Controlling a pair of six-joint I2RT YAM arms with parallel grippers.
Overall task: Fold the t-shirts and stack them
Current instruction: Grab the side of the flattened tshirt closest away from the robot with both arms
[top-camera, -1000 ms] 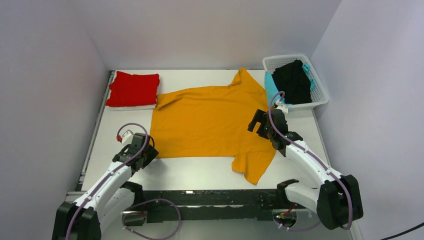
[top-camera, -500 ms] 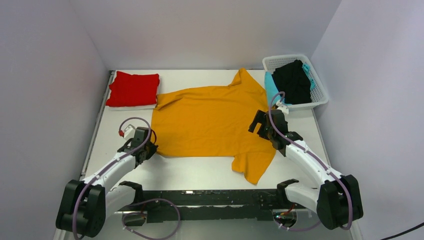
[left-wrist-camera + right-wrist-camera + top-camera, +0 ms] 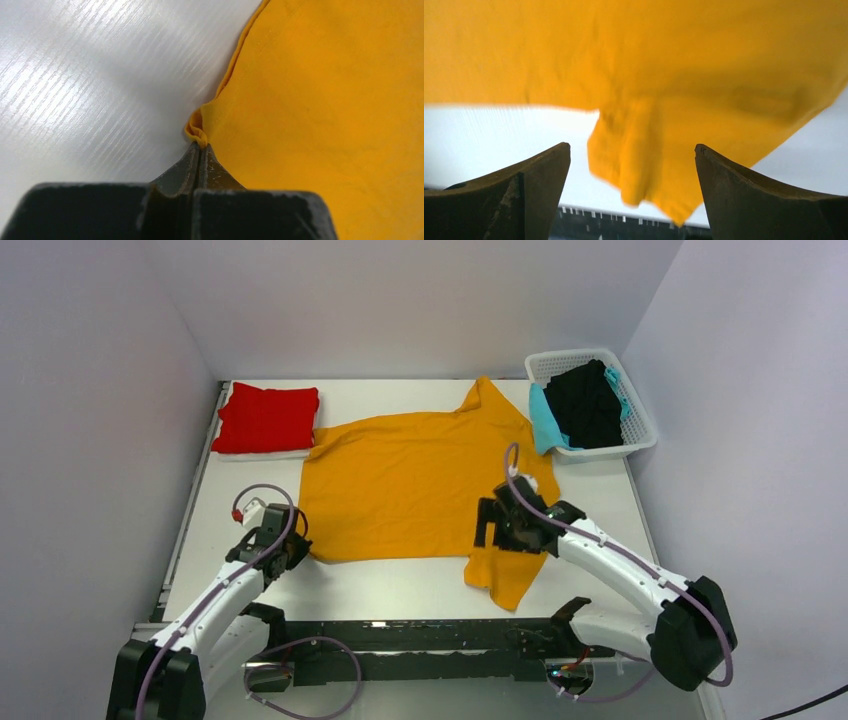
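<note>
The loose end of the near sleeve [image 3: 508, 593] [image 3: 661, 197] is below my right gripper and nearer the arm bases, so my right gripper should move back and down onto that end next.
An orange t-shirt [image 3: 420, 485] lies spread flat mid-table, its near sleeve [image 3: 505, 575] pointing at the arm bases. My left gripper [image 3: 298, 552] is shut on the shirt's near-left hem corner; in the left wrist view the fabric [image 3: 325, 100] bunches right at the closed tips [image 3: 200, 146]. My right gripper [image 3: 490, 530] hovers open over the shirt just above the near sleeve, and in the right wrist view that sleeve [image 3: 644, 160] shows between the spread fingers [image 3: 631, 147], apart from both. A folded red t-shirt [image 3: 265, 418] rests at the back left.
A white basket [image 3: 640, 430] at the back right holds black [image 3: 585, 405] and teal [image 3: 545, 425] garments. Bare white table [image 3: 390, 585] runs between the shirt's hem and the dark rail at the arm bases. Walls close in the left, back and right sides.
The left gripper closed on the shirt's near-left corner. The right arm swung from the shirt's right edge inward and nearer, now over the near sleeve, still open.
</note>
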